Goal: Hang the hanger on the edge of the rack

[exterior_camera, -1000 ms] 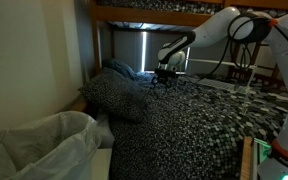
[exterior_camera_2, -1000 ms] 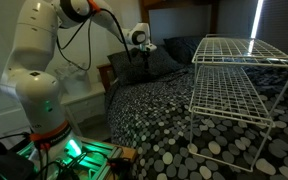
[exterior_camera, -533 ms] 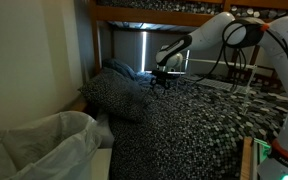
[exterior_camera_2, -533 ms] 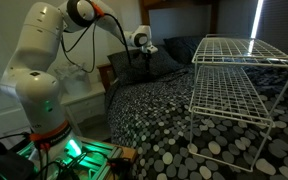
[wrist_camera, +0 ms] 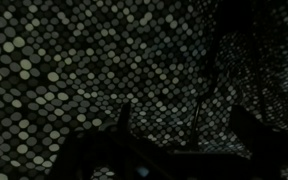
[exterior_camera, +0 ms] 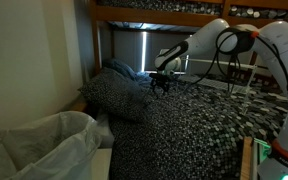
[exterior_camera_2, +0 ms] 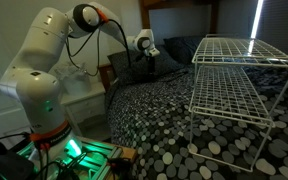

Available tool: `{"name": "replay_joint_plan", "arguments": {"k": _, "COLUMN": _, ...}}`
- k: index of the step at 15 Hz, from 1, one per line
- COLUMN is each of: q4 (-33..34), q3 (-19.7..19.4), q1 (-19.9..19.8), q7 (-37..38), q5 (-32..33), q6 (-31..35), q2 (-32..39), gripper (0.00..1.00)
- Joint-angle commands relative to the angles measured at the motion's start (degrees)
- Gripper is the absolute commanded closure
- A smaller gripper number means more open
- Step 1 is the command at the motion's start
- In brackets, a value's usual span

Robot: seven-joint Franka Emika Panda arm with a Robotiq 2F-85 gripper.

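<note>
I will next move my gripper down and outward toward the dotted bedspread, onto the thin dark hanger limb (wrist_camera: pixel 198 112), because that limb runs at a slant between my open fingers.
My gripper (exterior_camera: pixel 161 86) hangs on the white arm just over the dotted bedspread (exterior_camera: pixel 184 125), next to the dark pillows; it also shows in an exterior view (exterior_camera_2: pixel 144 58). In the dim wrist view its two dark fingers (wrist_camera: pixel 122 122) stand wide apart, with the gripper (wrist_camera: pixel 181 125) open. A thin dark limb, apparently the hanger (wrist_camera: pixel 202 105), runs slantwise between them over the bedspread; I cannot tell if it touches a finger. The pale wire rack (exterior_camera_2: pixel 234 75) stands on the bed well away from the gripper, and its rails show faintly at the right (exterior_camera: pixel 246 88).
Dark pillows (exterior_camera: pixel 114 95) are piled beside the gripper. The brown bunk-bed frame (exterior_camera: pixel 154 15) passes overhead. A bin lined with a white bag stands in the near corner. The robot's base (exterior_camera_2: pixel 44 110) stands beside the bed.
The arm has reached a little further and lower towards the pillows and the bedspread. The rack has not moved.
</note>
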State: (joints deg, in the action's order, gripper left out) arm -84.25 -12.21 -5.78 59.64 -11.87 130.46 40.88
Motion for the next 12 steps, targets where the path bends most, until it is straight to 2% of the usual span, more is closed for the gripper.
{"name": "replay_joint_plan", "arguments": {"k": 1, "q4": 8.1, "q3": -3.2, "q1": 1.3, "q7": 11.2, "q5": 3.0, "q6": 0.9, "q2": 9.1, "gripper": 0.00}}
{"name": "replay_joint_plan", "arguments": {"k": 7, "q4": 20.4, "q3": -4.5, "q1": 0.9, "q7": 23.0, "q5": 6.8, "q6": 0.7, "q2": 19.4, "gripper": 0.00}}
{"name": "replay_joint_plan", "arguments": {"k": 12, "q4": 26.9, "q3": -3.5, "q1": -0.5, "q7": 23.5, "q5": 8.9, "q6": 0.8, "q2": 24.5, "gripper": 0.00}}
